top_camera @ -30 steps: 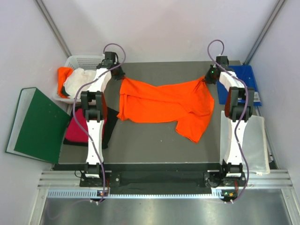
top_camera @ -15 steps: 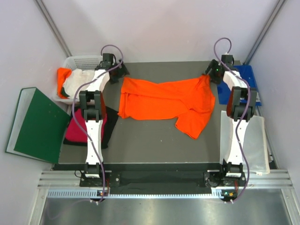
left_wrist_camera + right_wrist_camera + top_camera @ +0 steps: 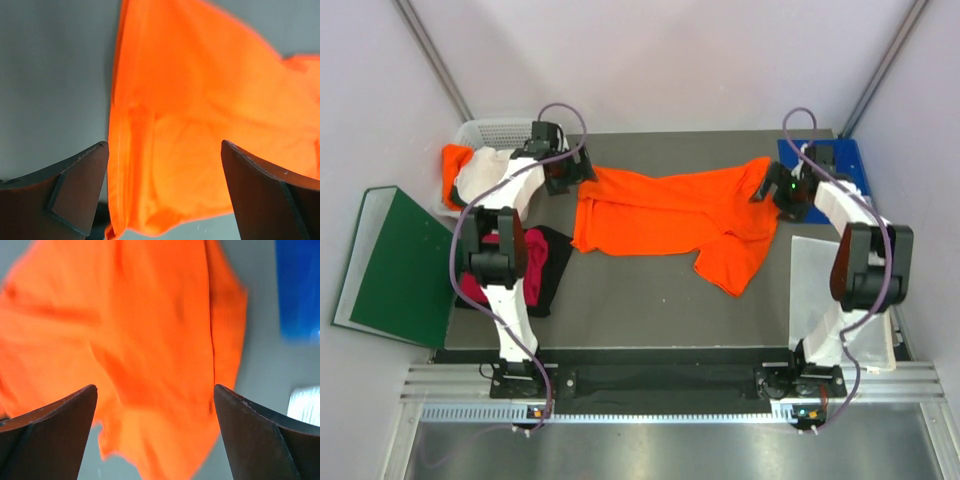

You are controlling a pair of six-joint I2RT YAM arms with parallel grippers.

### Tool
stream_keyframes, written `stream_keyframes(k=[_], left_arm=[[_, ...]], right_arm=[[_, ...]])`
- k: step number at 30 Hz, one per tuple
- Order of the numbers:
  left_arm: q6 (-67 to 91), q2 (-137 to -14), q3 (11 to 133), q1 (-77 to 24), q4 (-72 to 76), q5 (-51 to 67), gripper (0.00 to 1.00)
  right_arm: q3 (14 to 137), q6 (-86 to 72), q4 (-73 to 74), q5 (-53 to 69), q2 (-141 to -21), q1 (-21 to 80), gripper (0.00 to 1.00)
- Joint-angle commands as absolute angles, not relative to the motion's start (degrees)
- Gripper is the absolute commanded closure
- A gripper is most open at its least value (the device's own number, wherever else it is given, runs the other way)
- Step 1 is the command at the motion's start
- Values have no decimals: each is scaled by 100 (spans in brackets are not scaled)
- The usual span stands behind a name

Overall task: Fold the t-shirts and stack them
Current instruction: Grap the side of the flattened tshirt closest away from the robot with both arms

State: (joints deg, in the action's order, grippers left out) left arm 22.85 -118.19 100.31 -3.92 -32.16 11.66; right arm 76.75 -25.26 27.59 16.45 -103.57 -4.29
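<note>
My open right gripper will next move back and down onto the orange t-shirt's trailing near corner (image 3: 736,288), as that flap sticks out past the rest of its near edge.
A bright orange t-shirt (image 3: 670,212) lies spread and crumpled across the back of the dark table, one part trailing toward the front right. My left gripper (image 3: 582,172) hangs open over the shirt's left edge; in the left wrist view the jaws (image 3: 164,144) stand wide apart above the orange cloth (image 3: 200,100), holding nothing. Over the shirt's right corner my right gripper (image 3: 767,186) is open too; its jaws (image 3: 155,387) straddle loose orange cloth (image 3: 125,315) without gripping it. Magenta (image 3: 480,275) and black (image 3: 552,265) t-shirts lie at the table's left edge. White (image 3: 485,170) and orange (image 3: 453,162) t-shirts spill from a basket.
A white basket (image 3: 502,129) stands at the back left. On the floor to the left lies a dark green binder (image 3: 405,265). The blue binder (image 3: 832,158) lies at the back right, also in the right wrist view as a blue strip (image 3: 297,285). A pale sheet (image 3: 855,300) lies right.
Both grippers have opened and let go of the orange shirt, which now rests on the table. The left arm has swung left at the elbow; the right arm has swung right and forward.
</note>
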Motion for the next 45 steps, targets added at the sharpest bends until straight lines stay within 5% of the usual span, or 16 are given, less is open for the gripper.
stream_keyframes(k=[1, 12, 24, 27, 28, 29, 45], left_arm=[[2013, -11558, 9379, -439, -3917, 1125, 5], [2083, -11180, 8429, -448, -4201, 677, 36], [1960, -10960, 8042, -483, -4210, 967, 81], [1960, -10978, 8051, -483, -4245, 932, 99], [1960, -10978, 8051, -483, -4254, 932, 100], [1969, -10960, 8051, -483, -4263, 923, 100], [2013, -10670, 8823, -457, -4948, 834, 100]], right_arm=[[6559, -2391, 3471, 2126, -9503, -483, 9], [4466, -2812, 3446, 2838, -8877, -483, 26], [4771, -2910, 3330, 3392, -9746, -282, 46], [4974, -2804, 3401, 3577, -9992, -194, 69], [5001, -2778, 3393, 3655, -10011, -185, 89], [5071, -2760, 3401, 3743, -10028, -176, 100], [6301, -2522, 4544, 3964, -9202, -237, 100]])
